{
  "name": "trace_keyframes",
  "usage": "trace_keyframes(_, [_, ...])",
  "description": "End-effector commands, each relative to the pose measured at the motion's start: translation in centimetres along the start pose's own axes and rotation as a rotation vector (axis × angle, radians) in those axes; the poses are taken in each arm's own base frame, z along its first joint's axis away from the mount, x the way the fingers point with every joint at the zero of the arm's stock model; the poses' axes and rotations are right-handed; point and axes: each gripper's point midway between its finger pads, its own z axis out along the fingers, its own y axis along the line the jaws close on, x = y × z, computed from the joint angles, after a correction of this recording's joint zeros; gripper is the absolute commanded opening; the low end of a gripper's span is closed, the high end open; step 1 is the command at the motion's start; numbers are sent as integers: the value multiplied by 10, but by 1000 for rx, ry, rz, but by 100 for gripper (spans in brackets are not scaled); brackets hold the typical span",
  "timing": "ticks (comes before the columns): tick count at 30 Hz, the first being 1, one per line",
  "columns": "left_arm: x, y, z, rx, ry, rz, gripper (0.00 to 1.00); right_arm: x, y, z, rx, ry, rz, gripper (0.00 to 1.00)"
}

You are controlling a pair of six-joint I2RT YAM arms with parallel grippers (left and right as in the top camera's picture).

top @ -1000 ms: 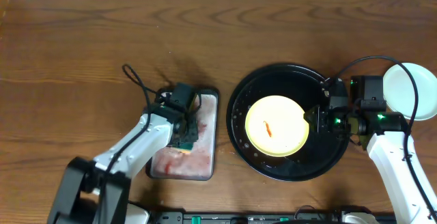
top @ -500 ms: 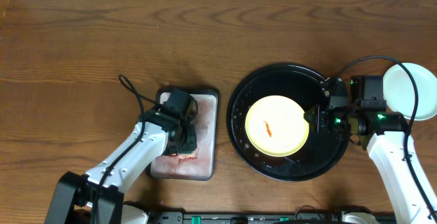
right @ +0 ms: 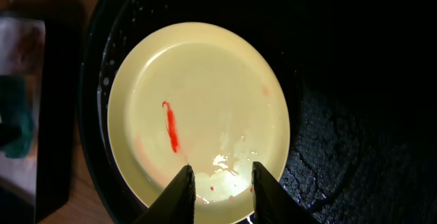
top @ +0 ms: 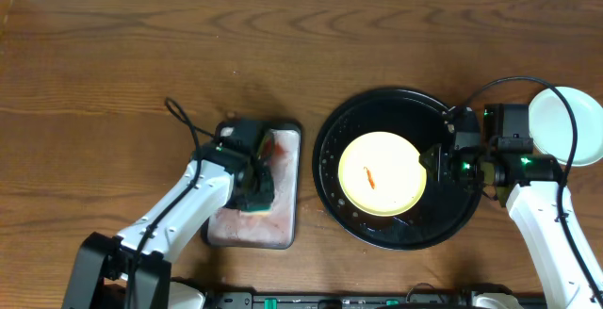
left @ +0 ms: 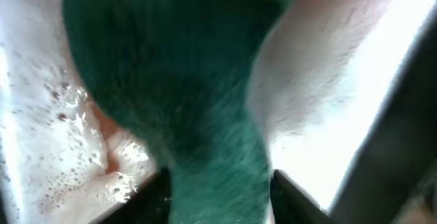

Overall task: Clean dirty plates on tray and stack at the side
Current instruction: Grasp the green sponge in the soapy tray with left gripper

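Both open fingers are above the inside of the yellow plate's rim (top: 424,180) (right: 285,153), so the robot's right gripper should next move toward the right in the wrist view and go down astride the plate's rim.
A pale yellow plate (top: 381,173) with a red-orange smear (right: 171,125) lies in the glossy black tray (top: 332,130). My right gripper (top: 431,163) hovers at the plate's right rim. In the right wrist view its gripper (right: 220,171) is open, with both fingertips over the wet plate (right: 198,80) and nothing between them. My left gripper (top: 251,185) is down in the grey tray (top: 283,229), shut on the teal sponge (top: 258,204). In the left wrist view the sponge (left: 171,67) fills the gap between the left gripper's (left: 218,186) fingers, with foam beside it.
A pale mint-white plate (top: 565,125) rests on the wood at the far right, beside the right arm. The grey tray holds pinkish suds. The black tray (right: 355,128) is wet with droplets. Bare wood-grain tabletop (top: 141,55) stretches across the back and left.
The left arm shifted slightly over the grey tray, and its jaws squeezed and then eased on the sponge. The right arm and the yellow plate have not moved.
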Motion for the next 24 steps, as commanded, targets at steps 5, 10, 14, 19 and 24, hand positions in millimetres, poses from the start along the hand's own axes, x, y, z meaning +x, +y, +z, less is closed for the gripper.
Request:
trace_keyframes(5, [-20,13,3,-88,-91,15,56,-4,1,-3,-3,-14,-19,25])
trace_keyframes(10, [-7,25,30,-121,-43,-34,56,-4,1,-3,-2,-14,-19,25])
trace_keyframes(14, [-1,21,49,-98,10,-62,31,-4,-2,-3,18,-15,-18,27])
trace_keyframes(19, [-4,12,47,-61,18,-60,7,-4,-22,-3,130,-16,-16,31])
trace_keyframes(24, [-18,0,18,-39,-19,-38,7,2,-33,7,162,-5,14,33])
